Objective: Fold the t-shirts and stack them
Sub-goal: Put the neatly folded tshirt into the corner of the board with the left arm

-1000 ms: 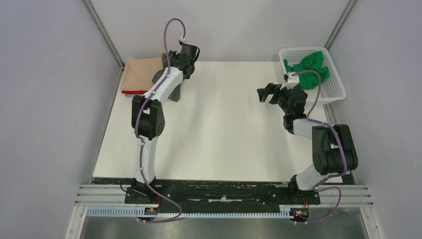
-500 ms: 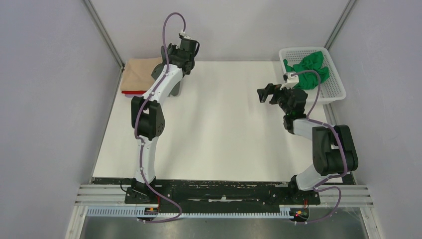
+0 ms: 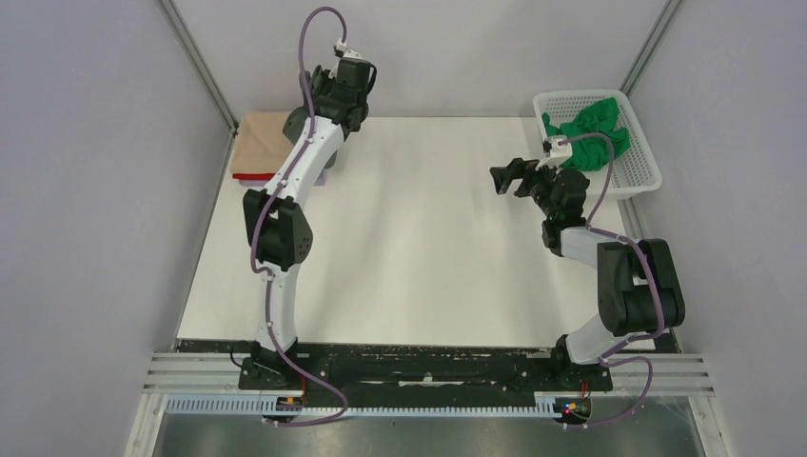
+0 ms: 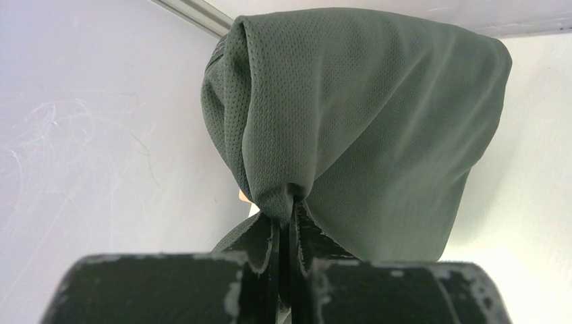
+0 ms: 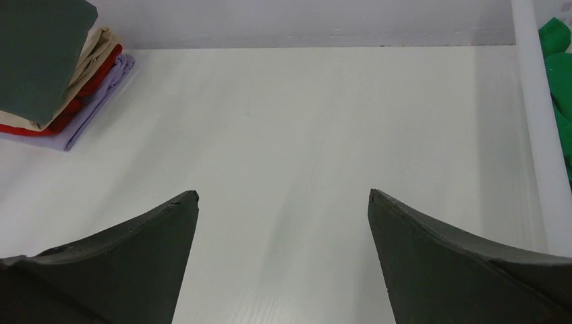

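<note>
I will next move my left gripper to the left in the top view and down over the tan tee, whose wall side the dark grey t-shirt leaves uncovered.
My left gripper is shut on a bunched fold of the dark grey t-shirt, which hangs from it at the table's back left corner. In the right wrist view that shirt hangs over a stack of folded tees: tan, red and pale lilac at the bottom. From above, the tan tee shows beside the left arm. A bright green t-shirt lies crumpled in the basket. My right gripper hovers over bare table, open and holding nothing.
A white mesh basket stands at the back right corner, just behind the right arm. Grey walls and metal corner posts close in the table at the back and on both sides.
My left arm has moved up, carrying the dark grey t-shirt over the stack in the corner. The right arm has barely moved.
</note>
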Tool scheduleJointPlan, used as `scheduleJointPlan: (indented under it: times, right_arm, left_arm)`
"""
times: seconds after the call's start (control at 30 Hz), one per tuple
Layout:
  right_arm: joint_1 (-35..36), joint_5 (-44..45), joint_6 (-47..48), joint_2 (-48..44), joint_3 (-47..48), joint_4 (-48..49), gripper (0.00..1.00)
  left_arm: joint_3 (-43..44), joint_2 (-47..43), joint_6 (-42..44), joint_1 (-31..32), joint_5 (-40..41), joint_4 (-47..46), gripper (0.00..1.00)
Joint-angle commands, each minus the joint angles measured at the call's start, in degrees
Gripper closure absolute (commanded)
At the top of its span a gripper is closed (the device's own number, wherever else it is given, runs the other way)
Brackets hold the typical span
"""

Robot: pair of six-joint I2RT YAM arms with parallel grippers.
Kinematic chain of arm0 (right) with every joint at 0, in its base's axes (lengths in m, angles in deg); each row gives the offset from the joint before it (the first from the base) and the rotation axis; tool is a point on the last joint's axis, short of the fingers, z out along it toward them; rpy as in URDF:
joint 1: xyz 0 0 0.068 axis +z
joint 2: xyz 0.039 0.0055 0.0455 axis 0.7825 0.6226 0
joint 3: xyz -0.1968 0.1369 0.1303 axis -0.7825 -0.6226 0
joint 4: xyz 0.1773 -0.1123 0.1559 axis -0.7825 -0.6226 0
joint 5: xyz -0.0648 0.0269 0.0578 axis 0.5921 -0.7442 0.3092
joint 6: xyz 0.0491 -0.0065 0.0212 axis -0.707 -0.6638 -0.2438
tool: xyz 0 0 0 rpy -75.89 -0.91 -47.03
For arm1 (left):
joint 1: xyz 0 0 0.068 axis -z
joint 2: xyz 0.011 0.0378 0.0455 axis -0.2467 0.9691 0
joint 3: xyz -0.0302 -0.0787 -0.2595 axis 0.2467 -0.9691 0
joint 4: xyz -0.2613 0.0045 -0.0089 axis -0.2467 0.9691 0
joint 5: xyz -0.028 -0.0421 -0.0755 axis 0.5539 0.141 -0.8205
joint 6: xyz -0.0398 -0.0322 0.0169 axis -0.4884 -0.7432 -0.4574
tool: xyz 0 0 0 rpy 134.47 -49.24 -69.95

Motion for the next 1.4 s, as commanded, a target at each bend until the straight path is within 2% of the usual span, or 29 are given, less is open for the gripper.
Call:
scheduleJointPlan:
  times: [0.0,0.17,0.3,0.57,0.87,1.03,1.37]
  right_arm:
    - [0.1,-1.2,-1.0,-0.6,0.4,4.0,0.02]
    - [0.0,-1.4,-1.4,0.0,0.5,3.9,0.02]
    - [0.1,-1.2,-0.8,0.0,1.0,2.7,0.02]
    - [0.1,0.1,0.0,0.2,2.2,-0.1,0.02]
    - [0.1,1.4,0.7,0.1,3.5,-4.5,0.02]
    - [0.1,2.0,0.9,-0.1,4.5,-6.0,0.02]
    - [0.4,2.9,-0.3,-0.1,5.3,-6.1,0.02]
  left_arm:
    - [3.0,-4.4,1.1,0.0,2.5,-0.7,0.98]
    - [2.5,-3.4,-0.1,-2.0,2.2,-0.4,0.98]
    - [0.6,-2.3,-1.7,-4.5,-1.1,-0.4,0.98]
    - [-1.5,2.2,0.5,-10.8,-2.6,-6.3,0.98]
    - [-0.9,7.1,4.7,-14.7,-7.3,-13.5,0.98]
    - [-0.2,9.0,4.4,-16.8,-11.1,-16.1,0.98]
    - [1.2,12.5,3.2,-20.0,-11.6,-19.1,0.97]
